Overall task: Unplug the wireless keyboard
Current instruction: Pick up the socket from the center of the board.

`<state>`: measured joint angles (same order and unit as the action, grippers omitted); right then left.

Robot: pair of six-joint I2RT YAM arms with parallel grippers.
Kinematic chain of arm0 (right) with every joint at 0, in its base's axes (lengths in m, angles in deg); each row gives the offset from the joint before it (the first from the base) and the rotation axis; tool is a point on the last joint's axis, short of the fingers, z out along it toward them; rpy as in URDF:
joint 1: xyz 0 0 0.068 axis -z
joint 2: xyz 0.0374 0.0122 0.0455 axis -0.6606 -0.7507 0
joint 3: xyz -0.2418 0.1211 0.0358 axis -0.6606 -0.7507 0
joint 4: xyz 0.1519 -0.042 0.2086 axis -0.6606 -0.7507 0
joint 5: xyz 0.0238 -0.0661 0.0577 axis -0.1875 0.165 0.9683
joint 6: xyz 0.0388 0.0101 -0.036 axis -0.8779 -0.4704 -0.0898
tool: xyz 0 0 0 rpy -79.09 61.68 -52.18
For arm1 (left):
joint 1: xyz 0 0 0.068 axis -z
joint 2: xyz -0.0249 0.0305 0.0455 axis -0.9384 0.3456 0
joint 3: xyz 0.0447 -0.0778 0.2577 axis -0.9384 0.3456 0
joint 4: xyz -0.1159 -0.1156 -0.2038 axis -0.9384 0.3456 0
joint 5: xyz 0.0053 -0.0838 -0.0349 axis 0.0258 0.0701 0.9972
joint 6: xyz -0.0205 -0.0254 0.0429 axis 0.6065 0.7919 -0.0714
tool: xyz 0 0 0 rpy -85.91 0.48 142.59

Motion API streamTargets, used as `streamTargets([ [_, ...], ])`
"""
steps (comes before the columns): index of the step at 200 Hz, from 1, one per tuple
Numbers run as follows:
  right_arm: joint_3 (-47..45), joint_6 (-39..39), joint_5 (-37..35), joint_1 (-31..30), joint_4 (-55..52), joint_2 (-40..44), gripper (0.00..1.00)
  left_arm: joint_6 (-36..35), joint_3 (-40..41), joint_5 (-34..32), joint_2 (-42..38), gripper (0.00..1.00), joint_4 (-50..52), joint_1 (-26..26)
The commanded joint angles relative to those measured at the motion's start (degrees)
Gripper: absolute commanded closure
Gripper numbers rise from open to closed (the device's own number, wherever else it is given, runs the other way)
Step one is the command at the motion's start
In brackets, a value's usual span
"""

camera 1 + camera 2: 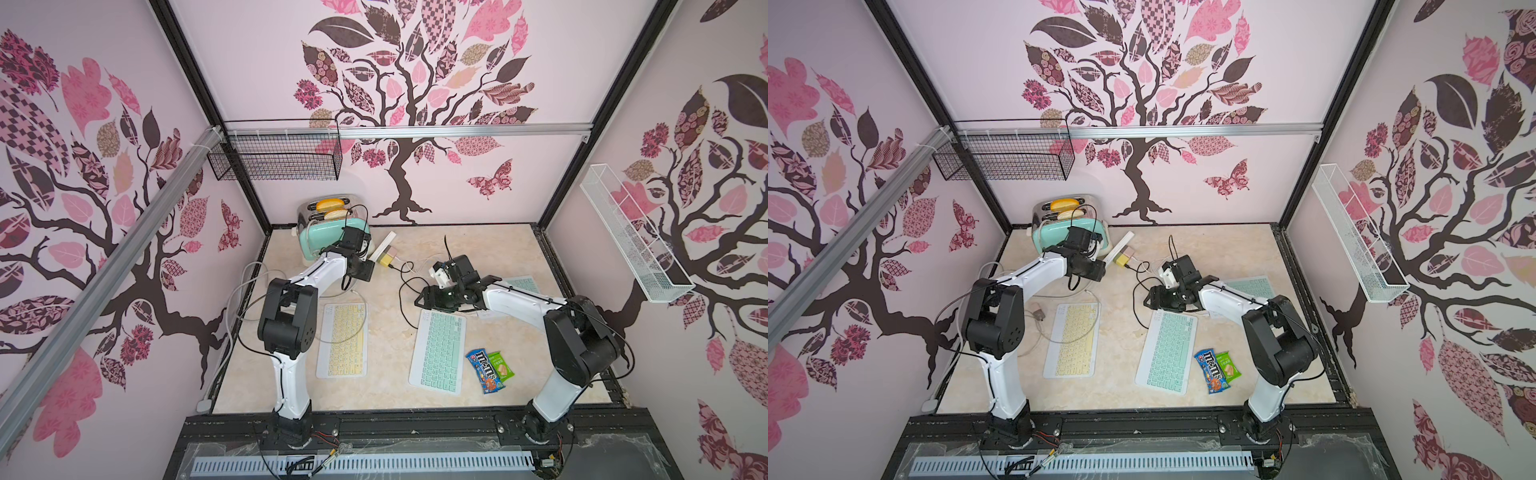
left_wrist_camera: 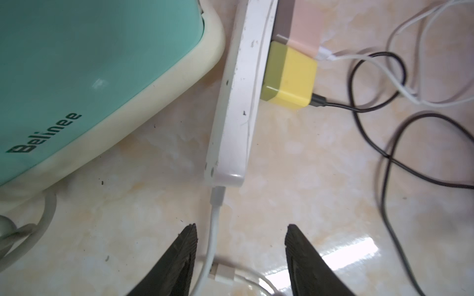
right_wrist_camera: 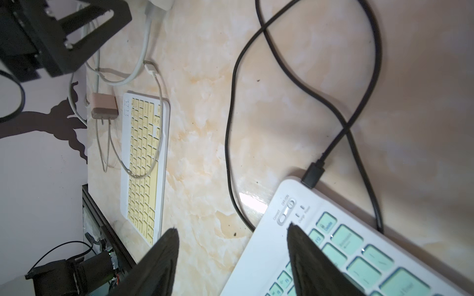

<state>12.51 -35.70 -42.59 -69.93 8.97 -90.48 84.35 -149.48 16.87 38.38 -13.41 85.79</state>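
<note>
My left gripper is open with only the white cord point(image 2: 214, 230) between its fingers, so I should lower it outward and close it across the power strip's bare near end point(image 2: 233, 144).
A mint-keyed wireless keyboard point(image 1: 438, 351) point(image 3: 359, 256) lies on the table right of centre. A black plug point(image 3: 313, 174) sits in its far edge. Its black cable point(image 3: 230, 128) loops back to a yellow charger point(image 2: 292, 79) in the white power strip point(image 2: 238, 102). My right gripper point(image 3: 232, 228) is open just above that keyboard's top corner; one finger is over the switch, the other over bare table. My left gripper point(image 2: 241, 230) is open at the near end of the strip. The strip's white cord point(image 2: 214, 230) runs between its fingers and a loose white connector point(image 2: 220, 271) lies there.
A yellow-keyed keyboard point(image 1: 343, 340) lies left of centre, with a loose pink-brown adapter point(image 3: 104, 106) and thin white cable beside it. A mint toaster point(image 1: 328, 228) stands left of the strip. Snack packets point(image 1: 486, 370) lie by the mint keyboard. Another mint keyboard point(image 1: 521, 284) lies under my right arm.
</note>
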Motion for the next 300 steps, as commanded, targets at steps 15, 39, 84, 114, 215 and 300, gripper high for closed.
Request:
streamTargets([
  [15,0.8,1.5,-0.3,0.2,-2.0,0.6,0.31,-5.5,-4.2,-2.6,5.2,0.40,0.6,-0.2],
  [39,1.9,1.2,0.6,0.2,-2.2,-0.6,0.31,-5.3,-5.3,-1.6,7.5,0.39,-0.6,-0.2],
  [84,2.4,1.9,0.5,0.2,-2.9,-0.7,0.31,-6.1,-12.0,-0.8,12.1,0.41,3.3,0.2],
  [114,2.5,2.3,0.0,0.1,-3.9,0.0,0.31,-6.5,-17.3,-0.7,15.7,0.56,7.4,0.2],
  [215,-0.9,0.3,-0.4,0.4,0.1,4.9,0.32,-6.1,-19.0,-1.1,16.2,0.97,7.9,0.4],
  [300,-5.4,-10.6,1.0,5.3,12.0,10.1,0.27,-4.7,-17.0,0.6,6.9,1.00,6.2,1.0],
])
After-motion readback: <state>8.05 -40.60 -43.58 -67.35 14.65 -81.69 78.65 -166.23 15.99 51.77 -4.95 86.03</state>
